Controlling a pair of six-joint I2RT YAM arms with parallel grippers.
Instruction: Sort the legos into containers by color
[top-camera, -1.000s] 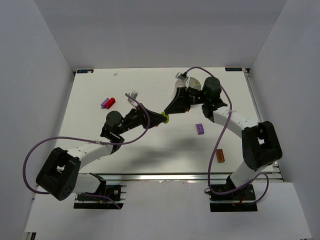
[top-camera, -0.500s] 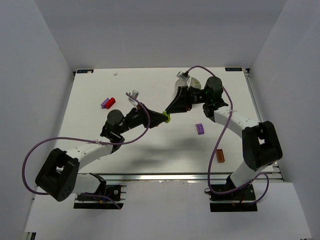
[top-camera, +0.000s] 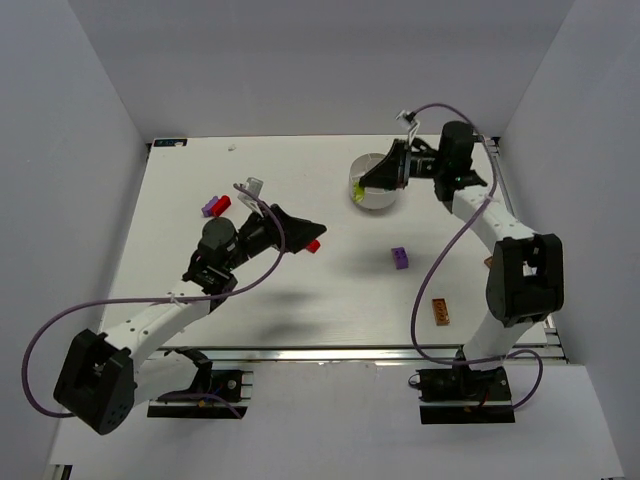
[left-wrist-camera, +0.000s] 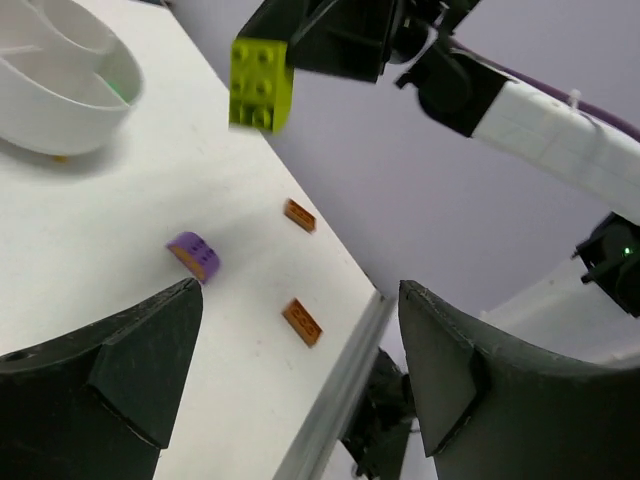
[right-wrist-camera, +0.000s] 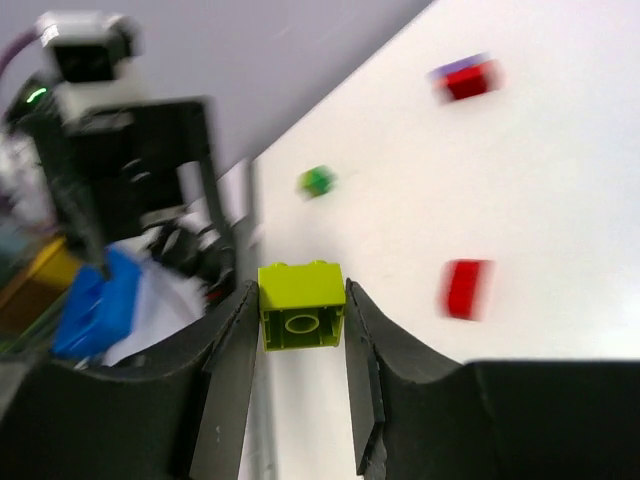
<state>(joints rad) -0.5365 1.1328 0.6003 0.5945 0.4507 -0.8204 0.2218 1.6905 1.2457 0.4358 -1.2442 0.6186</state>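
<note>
Next, my right gripper will move outward, to the right in the top view, over the dish's far section (top-camera: 382, 158), go down, and let go away from the green.
My right gripper (right-wrist-camera: 301, 330) is shut on a yellow-green lego (right-wrist-camera: 301, 305), studs pointing away from the camera. From above, that right gripper (top-camera: 364, 186) hangs over the left rim of the round white dish (top-camera: 386, 206). In the left wrist view the same lego (left-wrist-camera: 261, 85) hangs above the table beside the dish (left-wrist-camera: 60, 105), which holds something green. My left gripper (left-wrist-camera: 300, 380) is open and empty. In the top view the left gripper (top-camera: 312, 231) sits mid-table, its tips beside a red lego (top-camera: 313, 245).
A purple lego (top-camera: 400, 257) lies right of centre and an orange lego (top-camera: 440, 312) near the front right. A purple and red pair (top-camera: 215, 205) lies at the left. The right wrist view shows a green lego (right-wrist-camera: 317, 181) on the table.
The grippers met mid-table on the yellow-green lego. My left gripper opened and drew back left; my right gripper carried the lego back-right to the dish.
</note>
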